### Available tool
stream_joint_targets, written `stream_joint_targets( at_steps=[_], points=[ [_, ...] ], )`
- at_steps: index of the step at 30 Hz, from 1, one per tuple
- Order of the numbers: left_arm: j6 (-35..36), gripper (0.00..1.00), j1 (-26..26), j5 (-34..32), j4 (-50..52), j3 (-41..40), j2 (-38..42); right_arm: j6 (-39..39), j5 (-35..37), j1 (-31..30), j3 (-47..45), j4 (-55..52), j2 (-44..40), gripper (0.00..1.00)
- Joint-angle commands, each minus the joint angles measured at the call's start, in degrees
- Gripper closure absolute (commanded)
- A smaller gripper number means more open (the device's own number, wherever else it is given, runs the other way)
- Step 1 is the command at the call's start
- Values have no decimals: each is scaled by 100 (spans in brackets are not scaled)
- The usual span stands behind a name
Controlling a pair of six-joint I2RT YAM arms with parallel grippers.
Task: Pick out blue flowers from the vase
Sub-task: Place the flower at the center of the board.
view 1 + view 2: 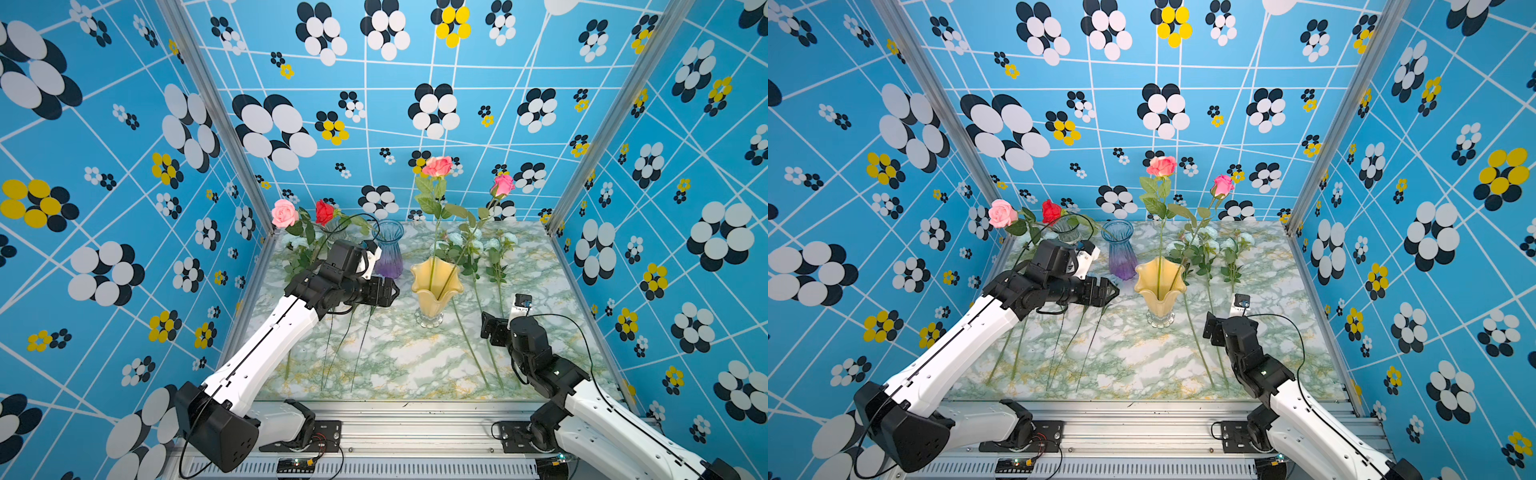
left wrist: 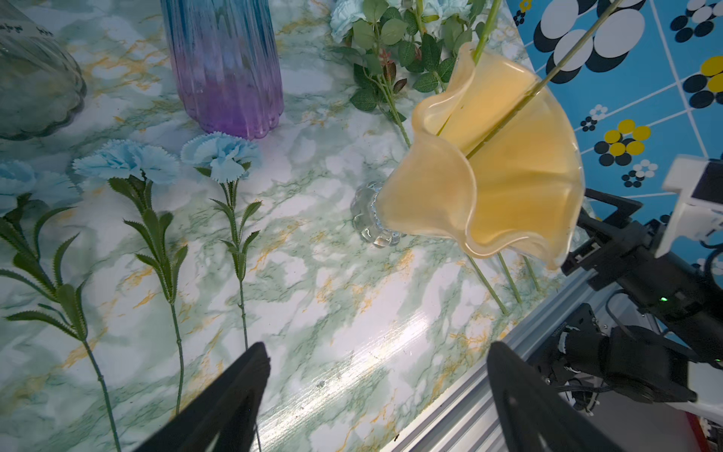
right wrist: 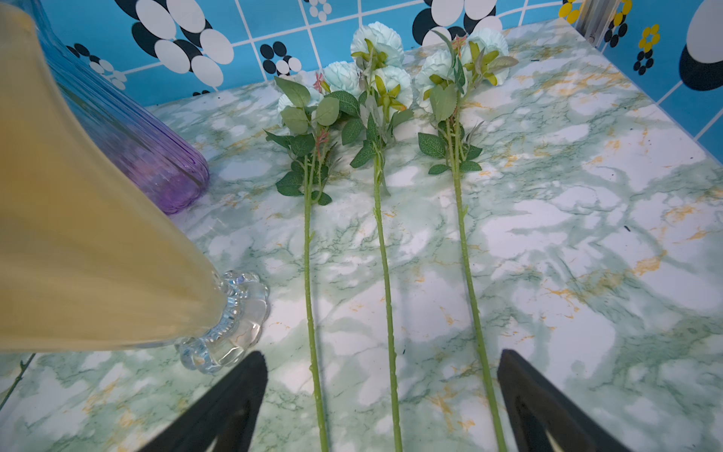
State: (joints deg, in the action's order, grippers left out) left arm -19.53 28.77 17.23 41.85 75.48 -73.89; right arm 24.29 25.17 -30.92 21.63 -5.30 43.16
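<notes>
The left gripper moves across onto the yellow vase's ruffled rim (image 1: 414, 274) (image 2: 427, 123) next, at its edge by the blue-to-purple vase. That edge of the yellow vase stands just beside the open fingers.
The ruffled yellow vase (image 1: 436, 286) stands mid-table and holds two pink roses (image 1: 437, 166). Three large pale blue flowers (image 3: 377, 43) lie side by side on the marble to its right, stems toward the front. Small blue carnations (image 2: 221, 152) lie flat to its left, their blooms hidden under my left arm in both top views. My left gripper (image 2: 377, 352) hangs open and empty just left of the vase (image 2: 508, 164). My right gripper (image 3: 383, 360) is open above the large flowers' stems, touching none, with the vase's foot (image 3: 231, 317) beside it.
A blue-to-purple glass vase (image 1: 388, 249) stands behind the left gripper (image 1: 392, 291). A clear glass vase (image 1: 332, 226) at the back left holds a pink rose (image 1: 284, 212) and a red rose (image 1: 324, 211). Patterned walls close three sides; an aluminium rail (image 1: 415, 419) runs along the front.
</notes>
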Motion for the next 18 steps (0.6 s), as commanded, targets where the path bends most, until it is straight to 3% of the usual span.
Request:
stream_joint_targets(
  at_steps=[1, 11, 18],
  points=[
    [-131, 9, 138, 281, 118, 652, -226, -48, -56, 51, 255, 116, 211, 5],
    [404, 13, 567, -500, 1702, 2846, -1864, -108, -161, 49, 320, 84, 350, 5],
    [443, 32, 871, -895, 2090, 3460, -2717, -86, -161, 51, 250, 47, 200, 5]
  ],
)
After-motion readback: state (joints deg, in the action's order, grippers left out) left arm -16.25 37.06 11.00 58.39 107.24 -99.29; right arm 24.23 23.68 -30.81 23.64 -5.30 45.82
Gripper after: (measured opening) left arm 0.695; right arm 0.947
